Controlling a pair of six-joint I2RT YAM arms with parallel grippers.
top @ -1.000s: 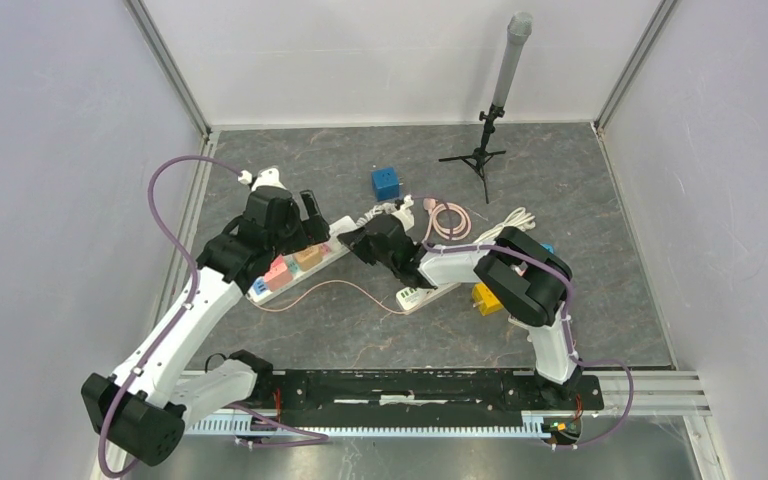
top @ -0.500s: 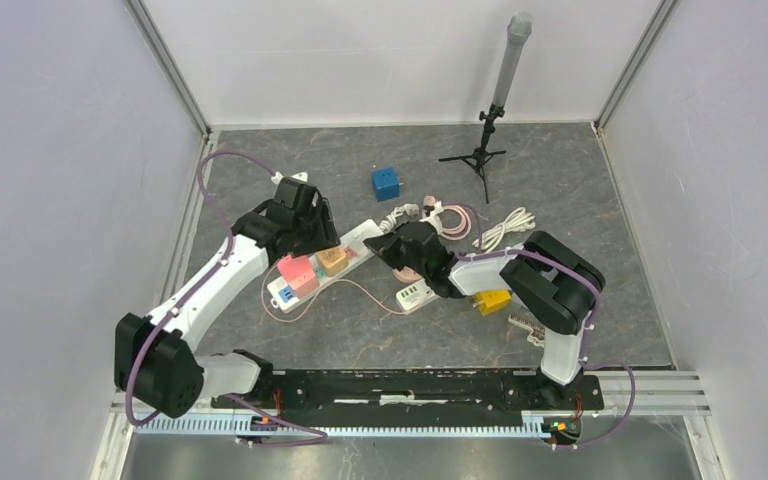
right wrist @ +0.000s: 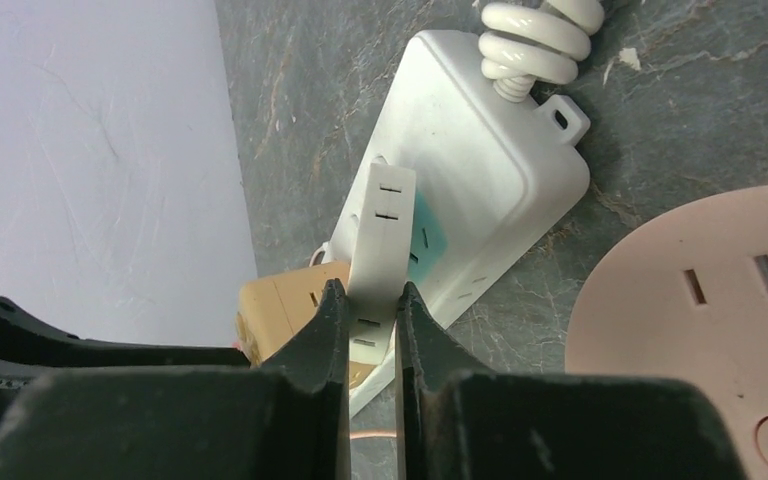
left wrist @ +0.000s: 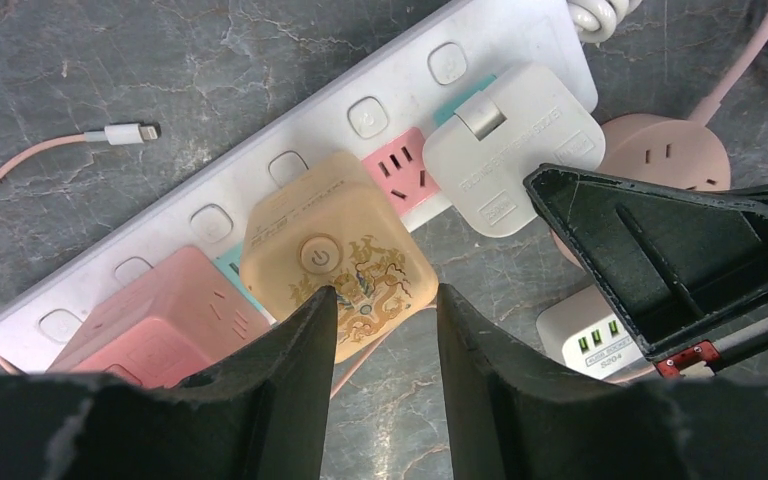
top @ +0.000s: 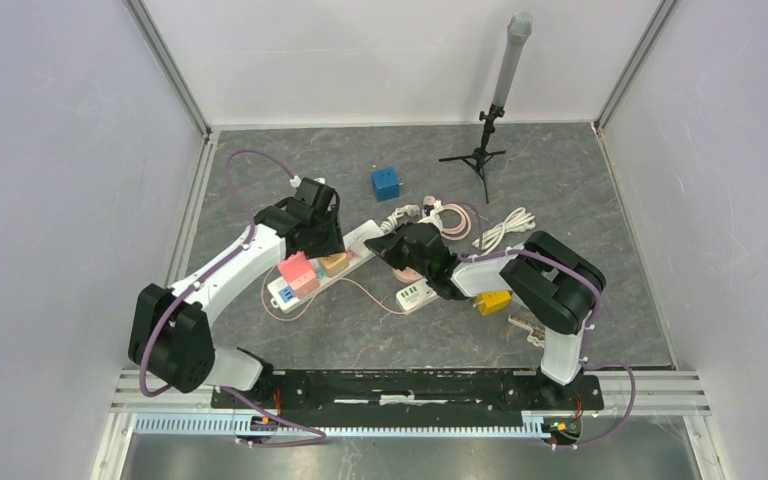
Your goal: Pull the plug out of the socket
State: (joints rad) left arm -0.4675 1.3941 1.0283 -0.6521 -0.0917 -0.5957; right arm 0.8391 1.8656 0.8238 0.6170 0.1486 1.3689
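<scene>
The pinched white plug still sits in the power strip (top: pixel 353 207), so my right gripper will next pull it up, then outward, and let it go over the bare floor past the power strip.
A white power strip (the socket) (left wrist: pixel 210 210) lies diagonally on the grey floor, with a pink cube (left wrist: pixel 165 320), a tan cube adapter (left wrist: pixel 335 260) and a flat white plug (left wrist: pixel 510 145) plugged into it. My right gripper (right wrist: pixel 372 300) is shut on the white plug (right wrist: pixel 385 235), pinching its broad flat faces above the strip (right wrist: pixel 480 160). My left gripper (left wrist: pixel 387 300) presses on the tan cube with its jaws partly apart and nothing between them. From above, both grippers (top: pixel 325 235) (top: pixel 388 245) meet over the strip (top: pixel 360 240).
A round pink socket (left wrist: pixel 665 150) and a white USB charger (left wrist: pixel 590 340) lie close by. A blue cube (top: pixel 385 183), a tripod (top: pixel 482 150), a coiled white cable (top: pixel 505 228) and a yellow block (top: pixel 490 300) sit further off. A thin pink cable (left wrist: pixel 125 132) loops left of the strip.
My left arm has swung right over the strip and its jaws have narrowed. The strip and my right gripper shifted slightly right early on, then held still.
</scene>
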